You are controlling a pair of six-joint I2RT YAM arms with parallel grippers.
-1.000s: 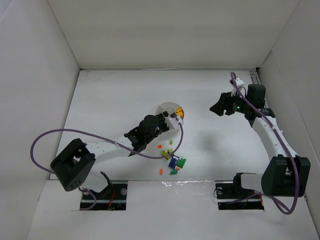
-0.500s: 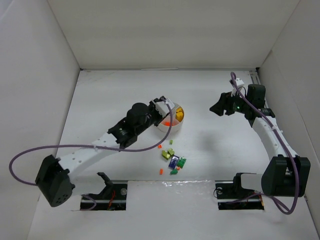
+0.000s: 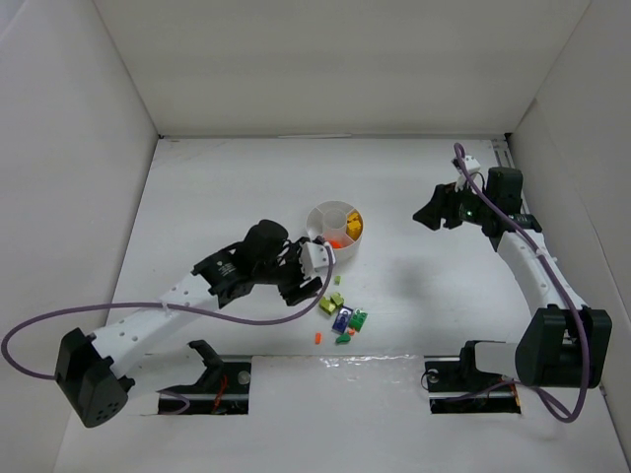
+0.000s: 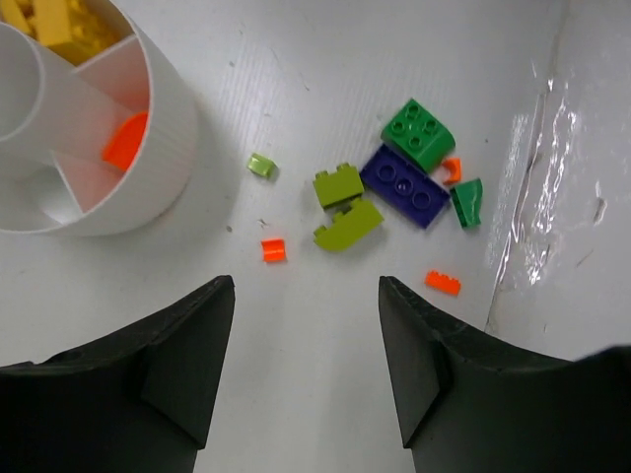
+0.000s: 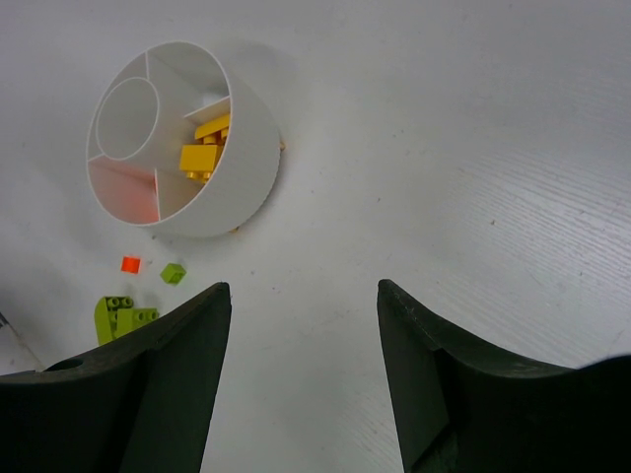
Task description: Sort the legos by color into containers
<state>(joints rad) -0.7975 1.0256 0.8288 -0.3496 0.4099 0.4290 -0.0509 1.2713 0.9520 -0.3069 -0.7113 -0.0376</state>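
Note:
My left gripper moves down onto the small orange piece nearest the dish next and closes, since bare tabletop on both its sides leaves room for fingers.
The white round dish stands mid-table, and also shows in the left wrist view and the right wrist view. One compartment holds yellow bricks; the neighbouring one holds an orange brick. Loose legos lie just near of the dish: a purple brick, a green brick, two lime bricks, a small lime piece and small orange pieces. My left gripper is open and empty, low over the table left of the pile. My right gripper is open and empty, off to the right of the dish.
White walls enclose the table on three sides. A shiny strip marks the near edge beside the pile. The left arm's purple cable loops over the table near the pile.
My left gripper was over the dish and has pulled back toward me, to beside the loose pile. An orange brick now shows in the dish. The right arm has not moved.

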